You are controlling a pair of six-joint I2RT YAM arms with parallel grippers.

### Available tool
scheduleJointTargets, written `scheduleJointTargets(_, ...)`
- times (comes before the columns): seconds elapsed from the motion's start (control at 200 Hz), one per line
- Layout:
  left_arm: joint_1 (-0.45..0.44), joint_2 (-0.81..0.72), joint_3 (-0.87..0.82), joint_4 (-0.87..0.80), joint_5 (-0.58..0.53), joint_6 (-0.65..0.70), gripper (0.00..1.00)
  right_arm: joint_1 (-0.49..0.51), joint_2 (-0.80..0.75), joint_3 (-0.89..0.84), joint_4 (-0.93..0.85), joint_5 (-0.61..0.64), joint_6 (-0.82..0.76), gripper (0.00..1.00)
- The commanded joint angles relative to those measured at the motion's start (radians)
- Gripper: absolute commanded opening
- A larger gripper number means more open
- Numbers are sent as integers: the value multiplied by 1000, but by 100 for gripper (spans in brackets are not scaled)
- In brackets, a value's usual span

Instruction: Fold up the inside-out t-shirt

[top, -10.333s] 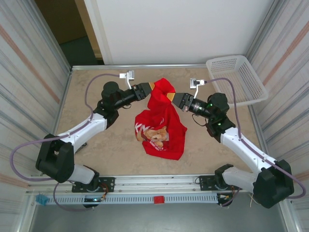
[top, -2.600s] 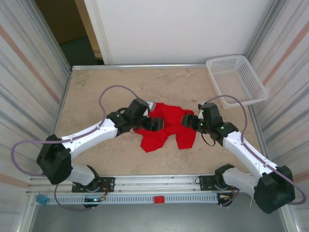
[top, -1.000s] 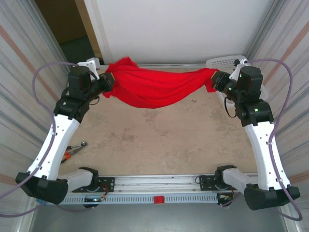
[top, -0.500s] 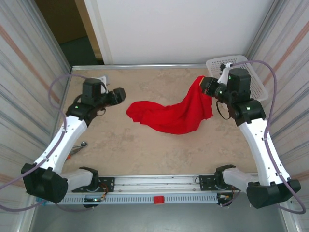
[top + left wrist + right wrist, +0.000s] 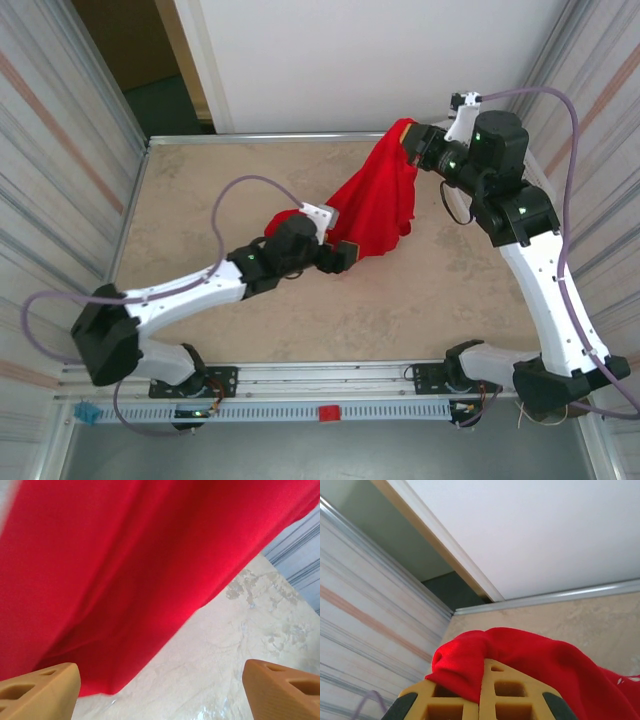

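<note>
The t-shirt point(image 5: 375, 200) hangs from the raised fingers of my right gripper. My right gripper will go down toward the bare tabletop below it and release the bunched edge there.
The t-shirt point(image 5: 375, 200) is red cloth hanging from my right gripper point(image 5: 412, 142), which is raised over the back right of the table. Its lower part drapes down onto the table. In the right wrist view my right gripper point(image 5: 482, 672) is shut on a bunched edge of the t-shirt point(image 5: 535, 655). My left gripper point(image 5: 343, 255) is low over the table's middle, just below the shirt's bottom edge. In the left wrist view my left gripper point(image 5: 160, 695) is open, with bare table between its fingertips point(image 5: 282, 690) and the t-shirt point(image 5: 110, 570) hanging just ahead.
The beige table point(image 5: 200, 200) is walled by ribbed metal panels point(image 5: 60, 190) on both sides and a white wall at the back. A metal rail point(image 5: 330, 375) with the arm bases runs along the near edge. The left arm's cable point(image 5: 235, 190) loops over the table.
My left gripper let go of the shirt, opened and swung from the back left to the table's middle. My right gripper kept its hold and lifted, so the shirt now hangs from it.
</note>
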Motion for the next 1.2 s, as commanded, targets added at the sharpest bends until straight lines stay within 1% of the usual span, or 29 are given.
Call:
scheduleJointTargets(0.0, -5, 97, 85, 161, -29, 32, 86, 19, 20, 63, 34, 28, -6, 0)
scheduleJointTargets(0.075, -8, 187, 164, 174, -12, 39, 87, 28, 32, 81, 38, 31, -6, 0)
scheduleJointTargets(0.155, -8, 283, 265, 106, -71, 39, 87, 35, 36, 94, 38, 38, -8, 0)
scheduleJointTargets(0.18, -7, 303, 293, 87, -83, 49, 85, 36, 34, 96, 38, 43, -9, 0)
scheduleJointTargets(0.21, -4, 323, 313, 75, -91, 67, 79, 36, 32, 100, 36, 49, -12, 0)
scheduleJointTargets(0.235, 0, 329, 326, 64, -93, 84, 68, 35, 28, 106, 30, 58, -19, 0)
scheduleJointTargets(0.261, 6, 327, 338, 48, -83, 101, 52, 33, 23, 114, 24, 68, -25, 0)
scheduleJointTargets(0.266, 7, 327, 340, 43, -80, 104, 50, 33, 22, 115, 22, 70, -27, 0)
scheduleJointTargets(0.286, 14, 318, 348, 24, -71, 115, 31, 30, 18, 122, 17, 78, -35, 0)
scheduleJointTargets(0.291, 16, 315, 349, 18, -69, 118, 28, 30, 16, 123, 16, 80, -37, 0)
scheduleJointTargets(0.311, 23, 298, 355, -3, -64, 128, 12, 26, 11, 129, 10, 88, -43, 0)
scheduleJointTargets(0.331, 31, 276, 356, -22, -58, 135, 0, 22, 3, 135, 6, 95, -48, 0)
scheduleJointTargets(0.356, 44, 241, 352, -45, -46, 143, 0, 16, -6, 141, 0, 103, -55, 0)
scheduleJointTargets(0.386, 66, 192, 345, -64, -1, 149, 0, 6, -19, 147, -3, 110, -59, 0)
scheduleJointTargets(0.456, 136, 75, 342, -117, 167, 126, 0, -18, -53, 152, -2, 115, -60, 0)
scheduleJointTargets(0.501, 190, 11, 368, -172, 298, 107, 0, -30, -72, 155, 2, 115, -58, 0)
scheduleJointTargets(0.526, 215, -20, 389, -214, 348, 99, 0, -34, -81, 155, 5, 114, -56, 0)
scheduleJointTargets(0.616, 276, -102, 468, -339, 445, 113, 0, -38, -108, 156, 11, 112, -43, 0)
scheduleJointTargets(0.736, 393, -121, 571, -446, 593, 87, 0, -37, -129, 129, 11, 107, -10, 0)
scheduleJointTargets(0.807, 485, -91, 613, -457, 697, 49, 0, -37, -140, 83, 13, 131, 3, 0)
scheduleJointTargets(0.857, 544, -48, 647, -474, 743, 29, 0, -40, -144, 43, 3, 159, 13, 0)
scheduleJointTargets(0.897, 580, -4, 673, -491, 766, 32, 0, -51, -142, 1, -1, 170, 20, 0)
scheduleJointTargets(0.952, 612, 66, 707, -519, 762, 42, 0, -71, -133, -71, -5, 193, 27, 0)
scheduleJointTargets(0.997, 623, 125, 724, -528, 763, 56, 0, -101, -117, -138, -5, 200, 38, 0)
scheduleJointTargets(1.032, 626, 168, 731, -528, 751, 63, 0, -134, -100, -194, 1, 181, 52, 0)
scheduleJointTargets(1.132, 626, 269, 740, -525, 710, 85, 17, -219, -13, -345, 63, 151, 80, 0)
scheduleJointTargets(1.177, 625, 296, 737, -524, 683, 94, 29, -253, 51, -381, 85, 142, 92, 0)
scheduleJointTargets(1.192, 626, 302, 735, -523, 673, 97, 34, -263, 75, -393, 96, 132, 94, 0)
